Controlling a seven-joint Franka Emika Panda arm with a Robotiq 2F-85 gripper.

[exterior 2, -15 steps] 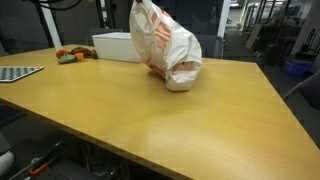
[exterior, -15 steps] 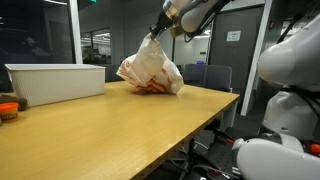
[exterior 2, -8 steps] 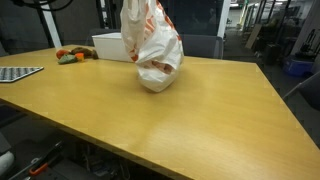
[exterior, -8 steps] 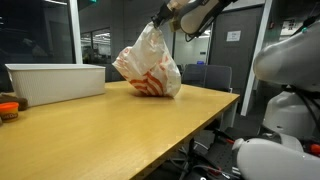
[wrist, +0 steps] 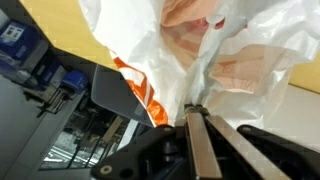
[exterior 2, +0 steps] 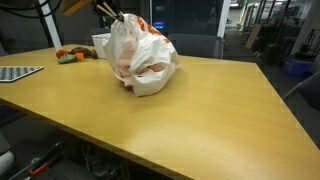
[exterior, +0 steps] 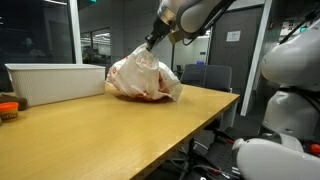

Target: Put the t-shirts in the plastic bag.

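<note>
The pinkish t-shirts already show inside the bag's film, so my gripper will next open its fingers right above the bulging bag to let go of the bag's top edge.
A white plastic bag with orange print sits bulging on the wooden table in both exterior views; it also shows in the other exterior view. Pinkish fabric, the t-shirts, shows through its film in the wrist view. My gripper holds the bag's top edge from above, also visible in an exterior view. In the wrist view the gripper has its jaws pressed together on the bag's thin plastic.
A white rectangular bin stands on the table behind the bag, also in the other exterior view. Small colourful objects lie beside it. A grey tray lies at the table edge. Office chairs stand beyond the table.
The gripper has moved down and sideways with the bag's top, and the bag has slumped from tall and stretched into a lower, wider heap on the table.
</note>
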